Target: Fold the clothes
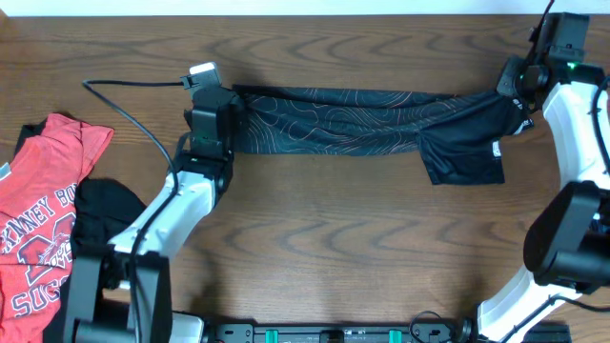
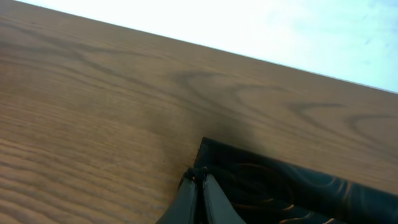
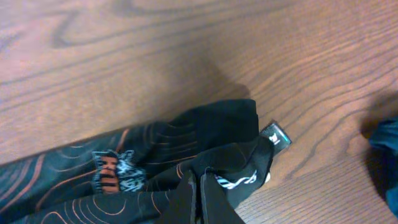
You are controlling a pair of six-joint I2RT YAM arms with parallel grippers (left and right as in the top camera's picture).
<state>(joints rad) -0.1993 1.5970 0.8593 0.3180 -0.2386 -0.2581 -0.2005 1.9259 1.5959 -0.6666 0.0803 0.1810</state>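
Observation:
Next, my left gripper lowers the pinched jersey corner partway toward the table, and then its fingers open to let it drop.
The black jersey (image 1: 362, 119) with thin orange contour lines is stretched into a long band across the far part of the table, one sleeve hanging down at its right. My left gripper (image 1: 229, 98) is shut on the jersey's left end (image 2: 280, 186); its fingertips (image 2: 199, 177) pinch the corner. My right gripper (image 1: 515, 93) is shut on the jersey's right end (image 3: 155, 162), its fingertips (image 3: 198, 177) closed on bunched cloth with white logos and a small tag. A red T-shirt (image 1: 43, 210) with white letters lies at the left edge, over a dark piece (image 1: 105, 214).
A black cable (image 1: 124, 105) loops from the left gripper back along the left arm. The table's far edge (image 2: 249, 56) is close behind the jersey. A blue-green thing (image 3: 388, 143) shows at the right edge of the right wrist view.

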